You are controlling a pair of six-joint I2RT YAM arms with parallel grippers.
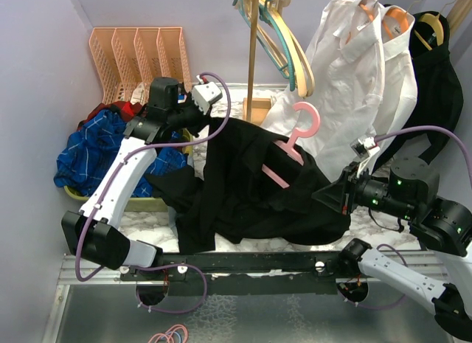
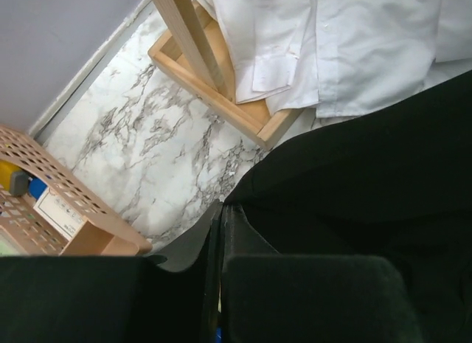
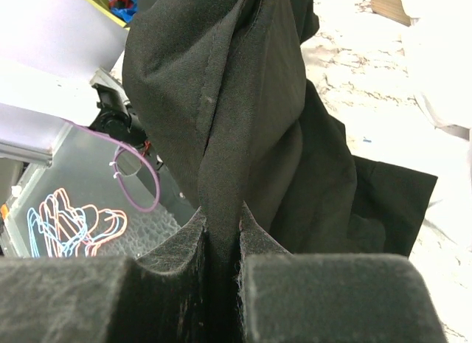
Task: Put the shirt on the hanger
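Note:
My right gripper will go up and outward to the rail stretch between the cream hangers and the white shirt and let go of the fold there, because that stretch is empty.
The black shirt [image 1: 243, 192] lies crumpled across the middle of the marble table. The pink hanger [image 1: 279, 172] rests on it, with its hook [image 1: 308, 120] up toward the white shirt and one arm hidden under black fabric. My left gripper [image 1: 214, 127] is at the shirt's far left edge. In the left wrist view the gripper [image 2: 220, 216] is shut on a thin edge of the shirt [image 2: 369, 181]. My right gripper [image 1: 328, 197] is at the shirt's right side. In the right wrist view the gripper [image 3: 221, 223] is shut on a fold of the shirt [image 3: 236, 85], which it holds lifted.
A white dress shirt [image 1: 354, 70] and a dark garment [image 1: 435, 85] hang on the wooden rack [image 1: 254, 55], beside cream and teal hangers [image 1: 276, 37]. The rack's base [image 2: 221, 99] is just beyond the left gripper. A blue plaid garment [image 1: 103, 155] fills a bin at the left, in front of a peach file rack [image 1: 140, 55].

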